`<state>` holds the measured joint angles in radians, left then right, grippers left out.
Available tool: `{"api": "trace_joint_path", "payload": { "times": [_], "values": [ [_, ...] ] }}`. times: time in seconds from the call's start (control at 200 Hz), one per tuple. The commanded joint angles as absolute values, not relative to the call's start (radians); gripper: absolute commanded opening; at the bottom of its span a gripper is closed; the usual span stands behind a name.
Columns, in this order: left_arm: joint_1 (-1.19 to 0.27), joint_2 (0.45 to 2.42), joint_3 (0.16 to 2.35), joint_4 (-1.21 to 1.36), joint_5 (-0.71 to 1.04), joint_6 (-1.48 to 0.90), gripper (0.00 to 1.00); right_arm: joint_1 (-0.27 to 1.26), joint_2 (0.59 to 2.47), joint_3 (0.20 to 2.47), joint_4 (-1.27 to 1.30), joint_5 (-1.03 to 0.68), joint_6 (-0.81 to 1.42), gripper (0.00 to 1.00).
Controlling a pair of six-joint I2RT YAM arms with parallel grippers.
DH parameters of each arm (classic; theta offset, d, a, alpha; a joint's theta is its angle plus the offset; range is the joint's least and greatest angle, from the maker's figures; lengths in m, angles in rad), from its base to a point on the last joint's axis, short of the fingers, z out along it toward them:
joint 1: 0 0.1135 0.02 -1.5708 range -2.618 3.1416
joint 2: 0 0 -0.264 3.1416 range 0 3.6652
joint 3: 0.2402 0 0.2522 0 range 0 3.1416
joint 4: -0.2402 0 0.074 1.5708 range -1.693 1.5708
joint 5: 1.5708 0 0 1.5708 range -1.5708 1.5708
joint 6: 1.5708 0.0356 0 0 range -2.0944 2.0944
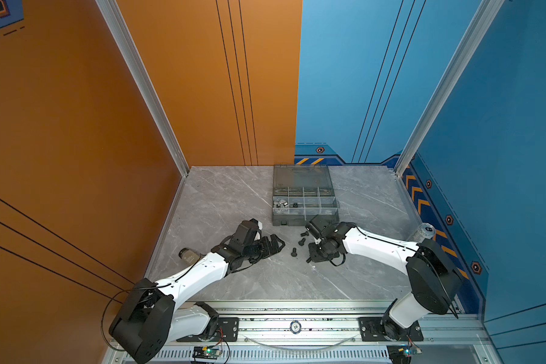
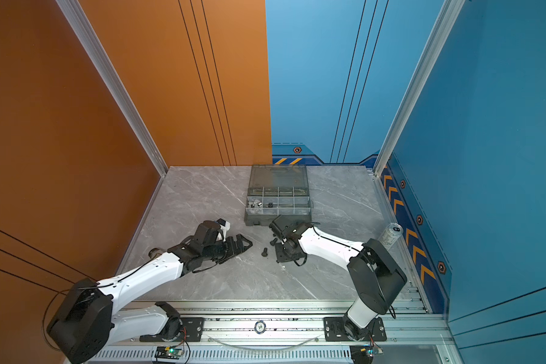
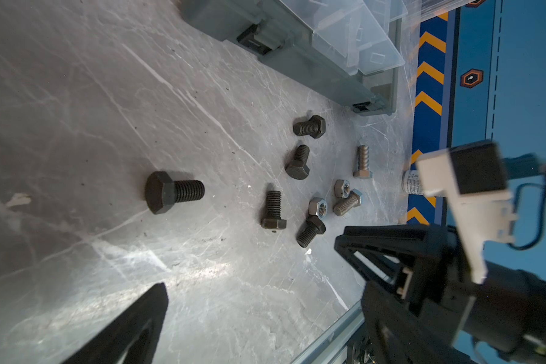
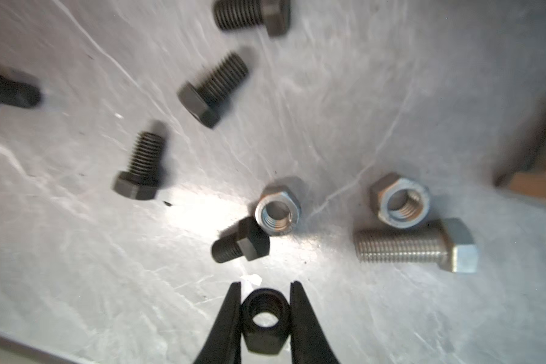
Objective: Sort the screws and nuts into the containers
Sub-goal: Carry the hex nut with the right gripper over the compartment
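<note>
My right gripper will next rise, move outward over the box's near side and let go of the black nut [image 4: 265, 318] there, because the container holding dark pieces is outward of my right gripper.
My right gripper [image 4: 265, 285] is shut on a black hex nut [image 4: 265, 318], just above the table. Beyond it lie several black screws [image 4: 213, 91], two silver nuts [image 4: 278, 209] and two silver screws [image 4: 416, 245]. In both top views the right gripper [image 1: 311, 258] points down at this pile, in front of the grey organizer box [image 1: 292, 219] with its lid open. One of its containers [image 1: 280, 203] holds silver pieces. My left gripper [image 3: 249, 264] is open and holds nothing, low beside the pile [image 1: 275, 244]. The nearest black screw [image 3: 174, 192] lies ahead of it.
A silver drink can [image 1: 421, 233] stands at the right wall. A poker chip [image 1: 295, 326] sits on the front rail. A small grey cylinder [image 1: 188, 256] lies by the left arm. Orange and blue walls enclose the marble table [image 1: 234, 195].
</note>
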<state>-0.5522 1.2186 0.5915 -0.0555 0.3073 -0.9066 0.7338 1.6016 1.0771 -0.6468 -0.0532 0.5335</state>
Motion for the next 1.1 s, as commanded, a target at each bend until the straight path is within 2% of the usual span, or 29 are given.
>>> {"api": "trace_joint_path", "payload": {
  "times": [0.0,0.28,0.691,0.891,1.096],
  "values": [
    [-0.557,1.201,0.612,-0.067,0.309,-0.904,0.97,0.691,1.572,1.164,-0.686,-0.083,0.469,0.0],
    [-0.554,1.201,0.617,-0.068,0.315,-0.899,0.98,0.587,1.693,1.46,-0.69,-0.08,0.379,0.0],
    [-0.548,1.225,0.592,-0.011,0.339,-0.922,0.98,0.53,2.059,1.931,-0.687,-0.071,0.318,0.0],
    [-0.546,1.222,0.592,-0.015,0.34,-0.92,0.98,0.529,2.232,2.058,-0.688,-0.101,0.331,0.0],
    [-0.546,1.214,0.591,-0.025,0.337,-0.919,0.98,0.529,2.324,2.094,-0.687,-0.148,0.348,0.0]
  ]
}}
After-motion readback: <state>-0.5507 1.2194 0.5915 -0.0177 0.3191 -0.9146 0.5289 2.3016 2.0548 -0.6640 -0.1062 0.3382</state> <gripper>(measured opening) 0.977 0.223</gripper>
